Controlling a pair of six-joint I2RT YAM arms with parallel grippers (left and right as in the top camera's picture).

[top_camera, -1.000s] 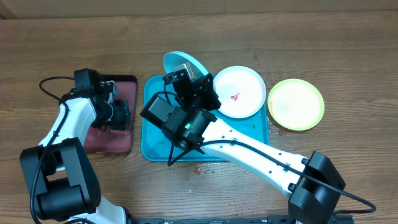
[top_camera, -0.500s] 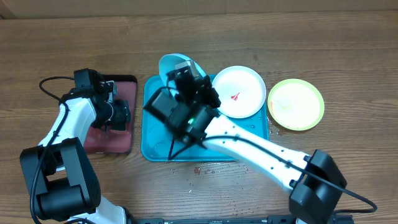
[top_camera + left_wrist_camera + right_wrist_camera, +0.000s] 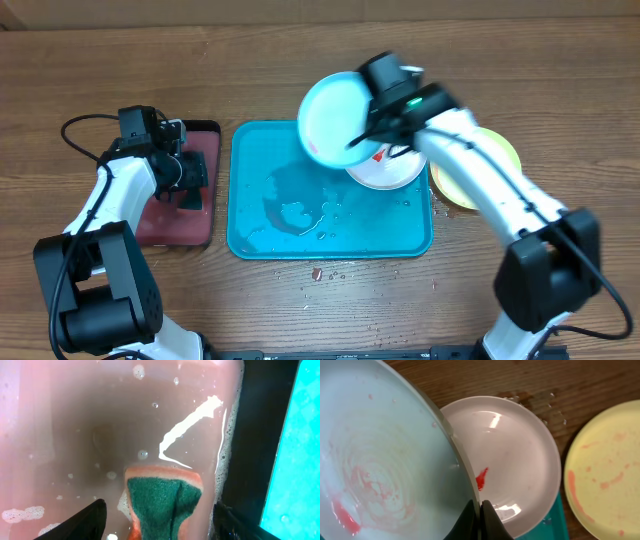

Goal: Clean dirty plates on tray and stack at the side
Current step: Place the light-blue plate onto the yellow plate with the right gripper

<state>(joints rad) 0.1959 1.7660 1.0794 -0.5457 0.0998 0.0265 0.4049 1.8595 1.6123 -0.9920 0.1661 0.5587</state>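
My right gripper is to go to the right in the overhead view next and down onto the yellow-green plate (image 3: 495, 150) (image 3: 610, 470), because that plate lies off the tray for stacking.
My right gripper (image 3: 372, 128) is shut on the rim of the light blue plate (image 3: 333, 118) and holds it tilted above the far right part of the turquoise tray (image 3: 250, 235). In the right wrist view the plate (image 3: 375, 460) carries red smears, pinched between the fingers (image 3: 480, 515). The white plate (image 3: 395, 172) with a red smear lies on the tray's far right corner (image 3: 520, 460). The yellow-green plate (image 3: 495, 150) lies on the table to the right (image 3: 605, 470). My left gripper (image 3: 160, 525) is open above a teal sponge (image 3: 162, 505) in the pinkish tray (image 3: 175, 225).
Water puddles and droplets (image 3: 295, 212) lie on the turquoise tray's floor. A few red specks (image 3: 318, 271) lie on the wood in front of it. Soapy water fills the pinkish tray (image 3: 100, 420). A black cable (image 3: 80, 135) loops at the left.
My right arm has swung right and carried the light blue plate from the tray's far middle to above the white plate. The tray floor is now uncovered. The left arm has moved up slightly off the sponge.
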